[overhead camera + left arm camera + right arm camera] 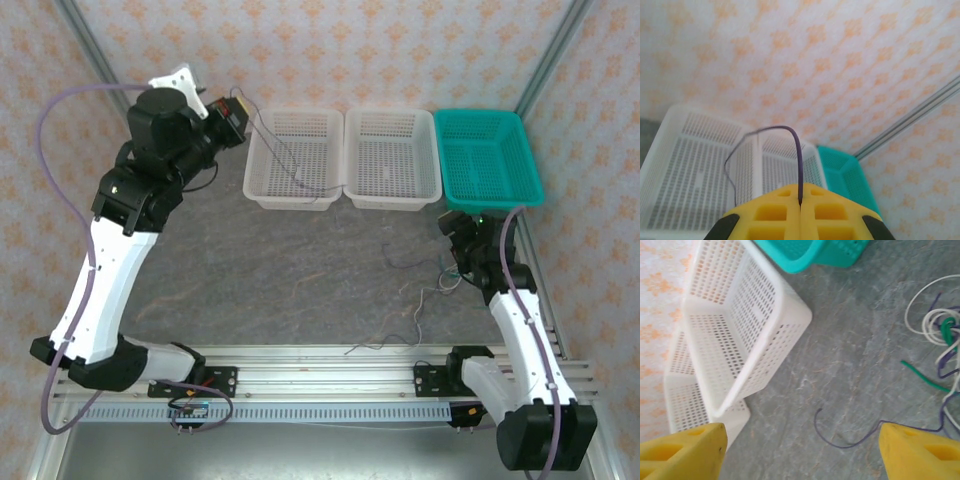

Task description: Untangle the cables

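The left gripper needs to go over the cable-draped white basket (pixel 699 172) next, then go down and let go of the cable, because that basket is below the gripper, toward the teal one.
My left gripper (pixel 241 116) is raised at the back left, over the corner of the left white basket (pixel 262 192). It is shut on a dark purplish cable (pixel 798 150), which arcs up from between the yellow fingers (pixel 775 215) and drapes down into that basket (pixel 292 165). My right gripper (pixel 455 230) hangs open over the table on the right, nothing between its fingers (pixel 685 450). Below it lies a loose purple cable end (pixel 840 441). A tangle of white, green and purple cables (pixel 942 335) sits just to its right, also on the table (pixel 440 285).
Three baskets line the back: two white ones (pixel 392 198) and a teal one (pixel 530 165) at the right. A thin cable trails toward the front rail (pixel 385 343). The near white basket's corner (pixel 795 315) stands close to the right gripper's left side.
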